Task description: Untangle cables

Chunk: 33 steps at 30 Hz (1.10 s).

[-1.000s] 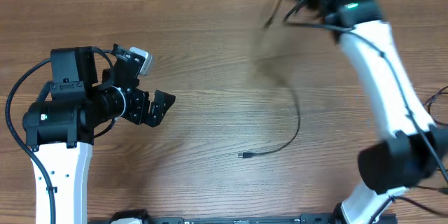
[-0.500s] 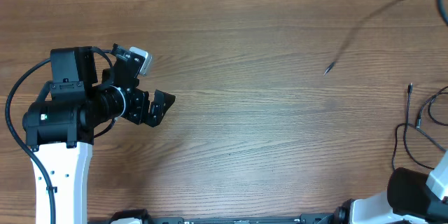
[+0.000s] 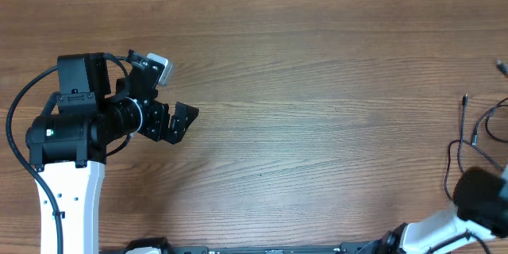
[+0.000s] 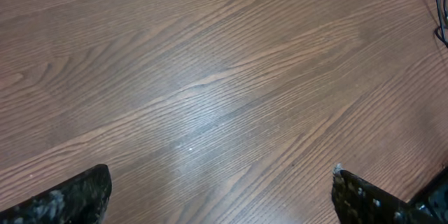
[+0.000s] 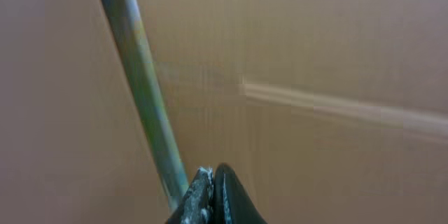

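Observation:
Next, my right gripper tilts downward over the black cables on the tabletop, which lie below it, and opens its fingers to release the piece of cable.
Black cables (image 3: 463,139) lie at the table's right edge in the overhead view, with loose plug ends pointing up. A small cable tip (image 3: 502,67) shows at the far right edge. My left gripper (image 3: 179,119) hovers over the left half of the table, open and empty; its wrist view shows both fingertips wide apart (image 4: 220,203) over bare wood, with a bit of black cable (image 4: 441,14) at the top right corner. My right gripper (image 5: 212,182) is shut, with a blurred greenish cable strand (image 5: 143,91) running up from its jaws. It is outside the overhead view.
The wooden table (image 3: 317,87) fills the overhead view. The right arm's base (image 3: 484,198) sits at the bottom right corner beside the cables. The left arm's body (image 3: 71,127) stands at the left edge.
My right arm swung from the table's far middle out past the right edge, carrying a cable off the table's middle. The left arm has not moved.

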Available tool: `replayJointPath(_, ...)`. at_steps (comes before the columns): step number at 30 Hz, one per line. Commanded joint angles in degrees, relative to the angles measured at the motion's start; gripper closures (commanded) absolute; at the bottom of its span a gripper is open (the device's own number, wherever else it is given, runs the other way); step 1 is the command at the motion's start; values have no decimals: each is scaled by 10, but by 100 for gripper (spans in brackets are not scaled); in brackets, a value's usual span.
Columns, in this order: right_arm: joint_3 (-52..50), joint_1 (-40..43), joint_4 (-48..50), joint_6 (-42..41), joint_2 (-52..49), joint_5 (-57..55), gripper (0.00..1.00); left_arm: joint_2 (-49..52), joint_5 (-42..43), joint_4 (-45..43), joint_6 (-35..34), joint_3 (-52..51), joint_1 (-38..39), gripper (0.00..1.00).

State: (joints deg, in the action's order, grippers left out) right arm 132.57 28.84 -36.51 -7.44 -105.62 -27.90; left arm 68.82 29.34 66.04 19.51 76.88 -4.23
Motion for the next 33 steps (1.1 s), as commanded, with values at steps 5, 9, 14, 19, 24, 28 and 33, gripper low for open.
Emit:
replayJointPath(5, -2, 31, -168, -139, -88, -5, 96, 2, 1, 0, 7, 9, -3, 1)
replayJointPath(9, -2, 51, -248, -183, -134, -1, 96, 2, 0, 0, 7, 9, -3, 0)
replayJointPath(14, -2, 67, -308, -196, -160, 6, 92, 2, 1, 0, 7, 9, -3, 0)
replayJointPath(19, -2, 69, -332, -196, -160, 12, 0, 2, 1, 0, 7, 9, -3, 0)
replayJointPath(24, -2, 69, -375, -187, -160, 111, 0, 2, 1, 0, 7, 9, -3, 0)
replayJointPath(28, -2, 68, -433, -86, -160, 268, 0, 2, 1, -1, 7, 9, -3, 0)
replayJointPath(33, -2, 61, -515, 1, -160, 422, 0, 2, 1, -1, 7, 9, -3, 0)
